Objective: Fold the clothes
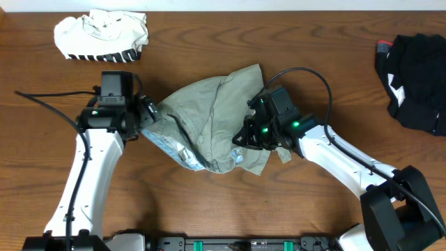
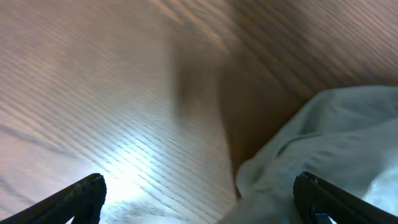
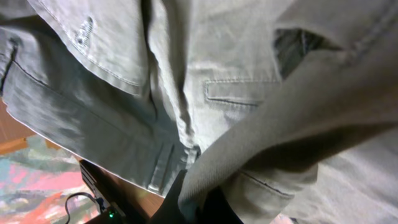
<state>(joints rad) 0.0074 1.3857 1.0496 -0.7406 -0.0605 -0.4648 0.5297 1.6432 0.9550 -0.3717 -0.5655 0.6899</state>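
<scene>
My right gripper will lift its fold of the shorts. Then it will swing outward across the shorts toward the white garment's side and open after that.
The light khaki-grey shorts (image 1: 209, 115) lie crumpled in the middle of the table, with seams and a pocket showing in the right wrist view (image 3: 205, 81). My right gripper (image 1: 252, 136) is at their right edge, shut on a fold of the cloth (image 3: 205, 196). My left gripper (image 1: 150, 115) is at their left edge, with its fingers (image 2: 199, 199) wide open low over the wood; pale cloth (image 2: 323, 143) lies between them on the right side. A white garment with black stripes (image 1: 102, 35) lies at the back left. A black garment (image 1: 414, 80) lies at the right edge.
The wooden table (image 1: 63, 125) runs under everything. Black cables loop from both arms, one on the left (image 1: 42, 104) and one on the right (image 1: 313, 77). The arm bases (image 1: 244, 244) stand at the front edge.
</scene>
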